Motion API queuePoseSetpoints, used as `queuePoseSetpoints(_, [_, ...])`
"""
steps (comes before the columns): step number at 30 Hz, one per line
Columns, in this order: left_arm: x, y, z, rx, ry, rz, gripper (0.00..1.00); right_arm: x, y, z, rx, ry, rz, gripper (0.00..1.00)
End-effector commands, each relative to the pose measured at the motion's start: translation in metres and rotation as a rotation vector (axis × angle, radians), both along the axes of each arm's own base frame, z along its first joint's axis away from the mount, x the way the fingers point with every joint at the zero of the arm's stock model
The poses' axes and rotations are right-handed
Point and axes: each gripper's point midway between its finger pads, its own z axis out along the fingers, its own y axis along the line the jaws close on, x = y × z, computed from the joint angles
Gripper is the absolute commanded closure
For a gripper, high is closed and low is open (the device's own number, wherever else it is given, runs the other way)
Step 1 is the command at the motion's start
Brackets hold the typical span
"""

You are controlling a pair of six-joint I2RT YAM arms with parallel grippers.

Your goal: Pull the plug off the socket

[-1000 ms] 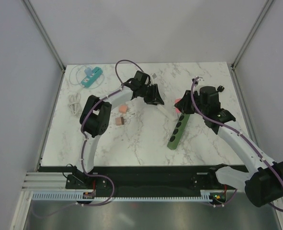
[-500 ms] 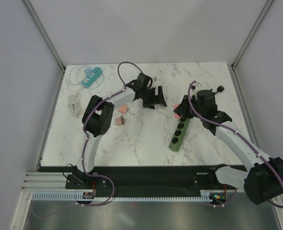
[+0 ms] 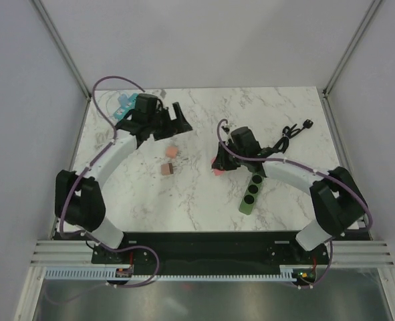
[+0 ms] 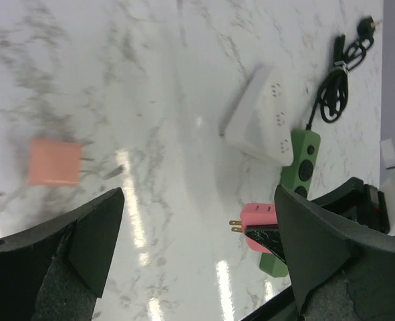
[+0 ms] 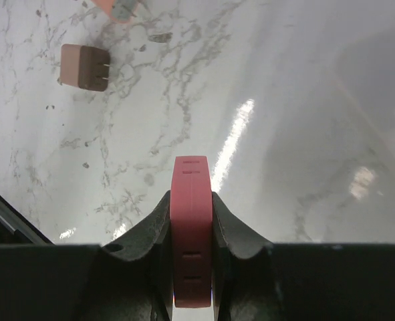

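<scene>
The robot's right gripper next has to move the pink plug toward the brown plug and down onto the marble, since the pink plug's pins are clear of the green socket strip (image 3: 250, 194).
The pink plug (image 5: 192, 227) is clamped between the fingers of my right gripper (image 5: 192, 200), which is shut on it. In the left wrist view the pink plug (image 4: 260, 217) has both bare prongs in the air, clear of the green socket strip (image 4: 303, 157). From above, the plug (image 3: 218, 164) hangs left of the green socket strip (image 3: 250, 194), which lies on the marble partly under the right arm. My left gripper (image 3: 177, 120) is open and empty at the back left, far from both; its jaws (image 4: 198, 200) stand wide apart.
An orange plug (image 3: 172, 152) and a brown plug (image 3: 167, 170) lie between the arms. A white power strip (image 4: 262, 117) lies by the green one. A coiled black cable (image 3: 294, 130) sits at the back right, a teal strip (image 3: 123, 107) at the back left.
My left gripper has opened and swung back to the left. My right gripper has carried the pink plug leftward, away from the green strip's top end.
</scene>
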Motion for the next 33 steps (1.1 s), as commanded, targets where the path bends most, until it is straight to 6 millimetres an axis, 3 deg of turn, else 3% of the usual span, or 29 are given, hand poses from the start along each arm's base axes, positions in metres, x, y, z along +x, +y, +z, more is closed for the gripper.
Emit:
queuePoseSetpoints(1, [-0.004,0.071,0.001,0.012,0.0,0.133,0.0,0.015,0.068,0.025,0.092,-0.079,0.11,1.0])
queuePoseSetpoints(2, [-0.009,0.096,0.0,0.02,-0.007,0.176,0.01,0.016,0.09,0.019,0.099,-0.065,0.143,1.0])
queuePoseSetpoints(3, [-0.01,0.108,-0.011,0.034,0.014,0.197,0.01,0.015,0.1,0.016,0.104,-0.056,0.164,1.0])
queuePoseSetpoints(4, [-0.016,0.119,-0.001,0.042,-0.019,0.209,0.01,0.014,0.111,0.013,0.117,-0.04,0.189,1.0])
queuePoseSetpoints(6, [-0.022,0.148,-0.009,0.054,0.001,0.272,0.0,0.015,0.133,0.002,0.128,-0.006,0.222,0.99])
queuePoseSetpoints(9, [-0.03,0.173,-0.012,0.046,0.015,0.328,0.0,0.019,0.16,-0.005,0.161,0.004,0.271,0.92])
queuePoseSetpoints(10, [-0.031,0.182,-0.012,0.041,0.018,0.351,0.0,0.019,0.164,-0.008,0.161,0.011,0.279,0.85])
queuePoseSetpoints(13, [-0.032,0.189,-0.011,0.023,0.02,0.367,0.0,0.021,0.171,-0.017,0.153,0.023,0.292,0.69])
queuePoseSetpoints(16, [-0.03,0.189,-0.011,0.018,0.022,0.376,0.0,0.022,0.173,-0.026,0.141,0.035,0.299,0.59])
queuePoseSetpoints(25, [-0.028,0.183,-0.008,-0.024,0.035,0.368,0.0,0.018,0.172,-0.041,0.107,0.061,0.311,0.39])
queuePoseSetpoints(30, [-0.031,0.185,-0.013,-0.011,0.04,0.371,0.0,0.031,0.163,-0.022,0.04,-0.013,0.289,0.23])
queuePoseSetpoints(33, [-0.029,0.184,-0.016,-0.015,0.051,0.37,0.0,0.04,0.144,-0.005,-0.054,-0.073,0.249,0.15])
